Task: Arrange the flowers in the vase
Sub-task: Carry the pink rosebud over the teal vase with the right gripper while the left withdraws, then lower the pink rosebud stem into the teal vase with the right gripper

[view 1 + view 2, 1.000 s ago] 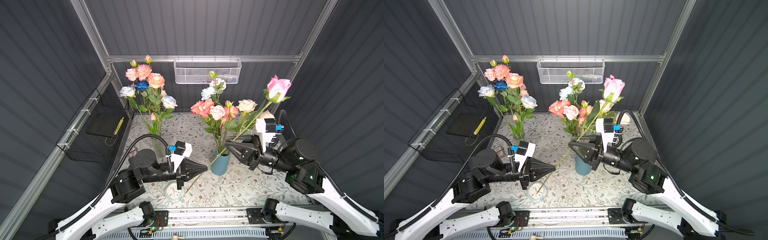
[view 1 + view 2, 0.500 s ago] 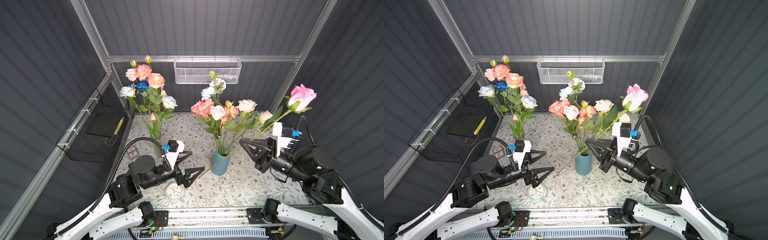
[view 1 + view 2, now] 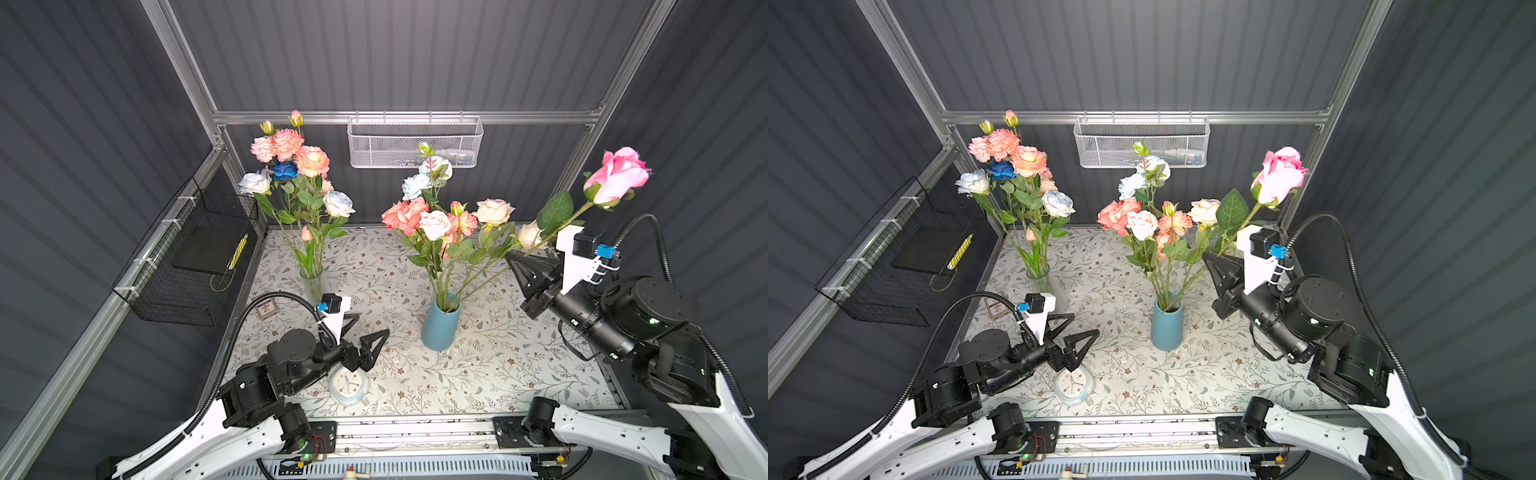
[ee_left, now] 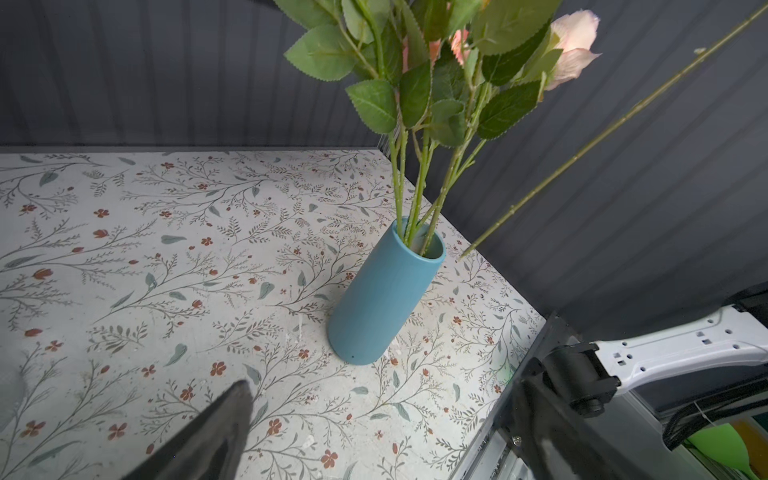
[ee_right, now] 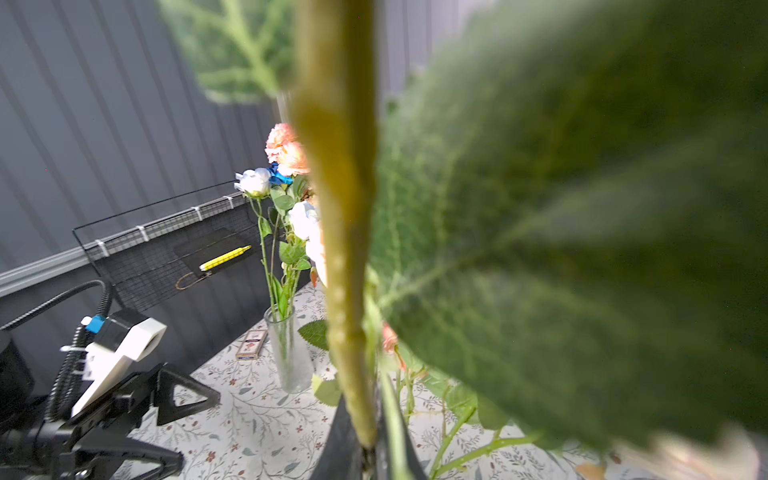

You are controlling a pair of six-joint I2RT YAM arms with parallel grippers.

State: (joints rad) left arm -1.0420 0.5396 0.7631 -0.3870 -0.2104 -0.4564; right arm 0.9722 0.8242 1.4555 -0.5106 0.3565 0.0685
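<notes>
The right gripper moves toward the blue vase's opening (image 3: 448,301) next, lowers the stem into it and releases. The stem's cut end hangs outside the blue vase.
A pink rose (image 3: 621,174) (image 3: 1281,174) on a long green stem (image 4: 615,124) (image 5: 340,208) slants up to the right, and my right gripper (image 3: 513,259) (image 3: 1208,259) (image 5: 365,449) is shut on the stem below a big leaf. The stem's cut end hangs just beside the mouth of the blue vase (image 3: 438,328) (image 3: 1166,328) (image 4: 382,299), outside it. That vase holds several coral, pink, cream and pale blue flowers (image 3: 432,220). My left gripper (image 3: 370,328) (image 3: 1084,326) (image 4: 384,386) is open and empty, low over the cloth left of the vase.
A clear glass vase (image 3: 312,282) (image 5: 289,349) with more flowers (image 3: 291,166) stands at the back left. A small clock (image 3: 349,384) lies under my left gripper. A white mesh basket (image 3: 415,143) hangs on the back wall, a black wire basket (image 3: 187,266) on the left.
My left gripper let go of the stem's lower end, opened wide and drew back left. My right gripper carried the rose right and higher, bringing the stem's end to the vase mouth.
</notes>
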